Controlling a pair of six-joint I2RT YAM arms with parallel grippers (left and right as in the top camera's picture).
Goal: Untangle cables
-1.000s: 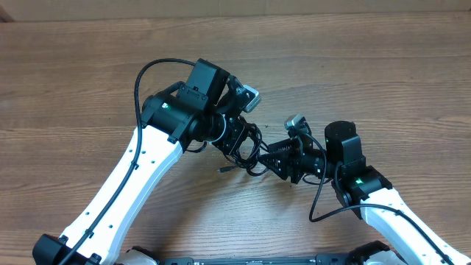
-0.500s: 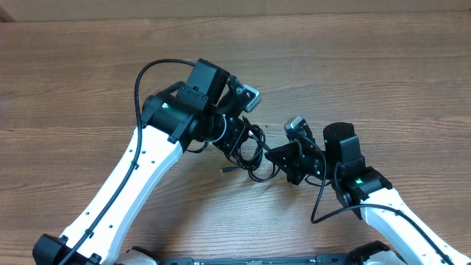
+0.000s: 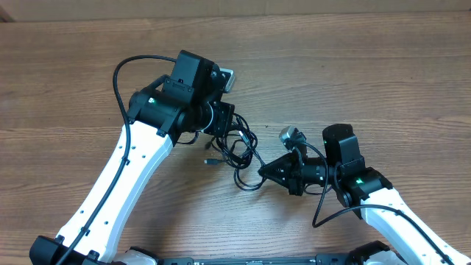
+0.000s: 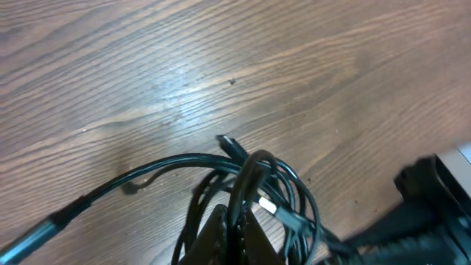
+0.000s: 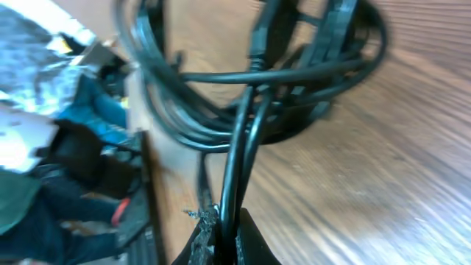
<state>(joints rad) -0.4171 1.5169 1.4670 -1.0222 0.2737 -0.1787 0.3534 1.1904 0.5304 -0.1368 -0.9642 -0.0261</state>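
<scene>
My left gripper holds the cables and will next move back a little toward my right gripper and release them over the table, because the looped bundle (image 3: pixel 237 152) (image 4: pixel 285 197) lies back that way.
The cables (image 3: pixel 239 151) are thin black cords looped together on the wooden table between my two grippers. My left gripper (image 3: pixel 223 132) is shut on a strand at the bundle's upper left; the left wrist view shows its jaws (image 4: pixel 237 224) pinching cords, with a silver plug end (image 4: pixel 266 207) beside them. My right gripper (image 3: pixel 266 171) is shut on strands at the bundle's lower right; the right wrist view shows two cords (image 5: pixel 235 158) running up out of its jaws (image 5: pixel 224 221) into the loops. A small plug (image 3: pixel 210 160) sticks out at the bundle's left.
Wooden table (image 3: pixel 353 66) all round. The thick black arm cable (image 3: pixel 121 73) arcs above the left arm. The table's far edge runs along the top of the overhead view.
My left gripper has moved up and left, and my right gripper has drawn slightly down. The cable bundle has stretched out between them and spread into wider loops.
</scene>
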